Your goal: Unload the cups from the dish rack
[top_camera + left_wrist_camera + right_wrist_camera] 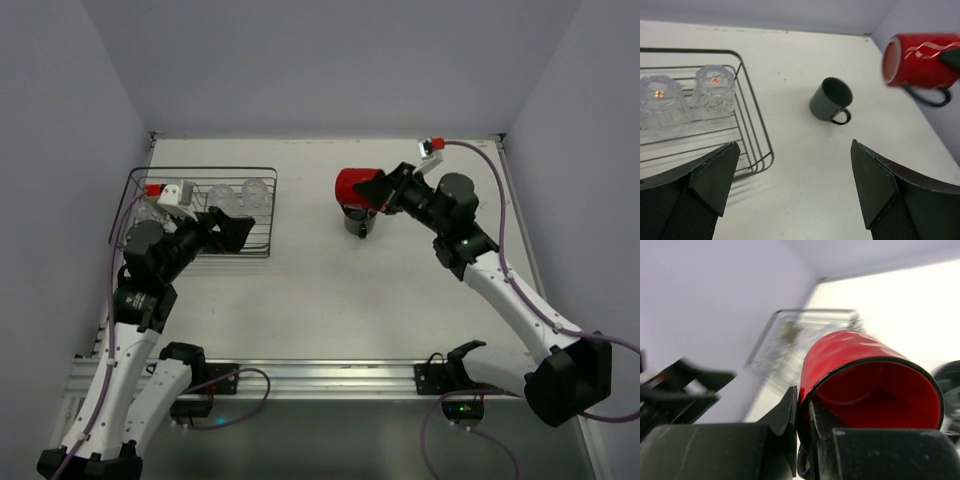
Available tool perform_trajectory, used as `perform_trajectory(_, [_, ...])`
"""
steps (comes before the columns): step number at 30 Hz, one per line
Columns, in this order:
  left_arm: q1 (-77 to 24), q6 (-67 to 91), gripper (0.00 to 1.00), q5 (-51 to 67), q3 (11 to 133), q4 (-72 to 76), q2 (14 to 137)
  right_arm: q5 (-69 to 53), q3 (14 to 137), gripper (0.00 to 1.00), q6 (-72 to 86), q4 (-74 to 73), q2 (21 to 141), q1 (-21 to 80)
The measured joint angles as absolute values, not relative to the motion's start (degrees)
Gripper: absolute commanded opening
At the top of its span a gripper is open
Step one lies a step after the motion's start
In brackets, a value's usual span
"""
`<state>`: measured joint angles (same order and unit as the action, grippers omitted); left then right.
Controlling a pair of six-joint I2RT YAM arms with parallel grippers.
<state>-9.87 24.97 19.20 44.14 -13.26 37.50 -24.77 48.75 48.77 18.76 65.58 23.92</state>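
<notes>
The red mug [352,186] should go down onto the bare tabletop [404,222] below my right gripper, which needs to tilt downward and release it beside the dark mug.
The dark wire dish rack [272,212] stands at the left and holds two upturned clear cups [222,195] [256,190]; they also show in the left wrist view [660,102] [715,87]. My right gripper [378,192] is shut on the rim of the red mug [352,186], one finger inside and one outside [802,410], and holds it tilted on its side in the air. Under it the dark grey-green mug [357,222] stands upright on the table [831,100]. My left gripper [793,145] is open and empty, above the table by the rack's right corner.
The rack's right corner shows between my left fingers in the left wrist view. White walls close off the table at the left, back and right. The red mug [917,61] hangs to the right of the dark mug in the left wrist view.
</notes>
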Motion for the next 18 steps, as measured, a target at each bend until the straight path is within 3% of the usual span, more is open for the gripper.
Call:
perform_trajectory(4, [-9.9,22.3,1.00,16.1,41.0,-16.2,37.0,-9.1,64.6,0.00,32.0,-4.3,67.7,23.1])
perform_trajectory(9, [-9.9,20.9,1.00,14.2,38.6,-19.1,36.7,4.4,75.0,0.00,19.3,-20.0,77.3,20.0])
perform_trajectory(18, [-11.6,20.1,1.00,13.3,38.6,-19.0,35.8,7.8,76.9,0.00,11.3,-32.6,96.7,15.7])
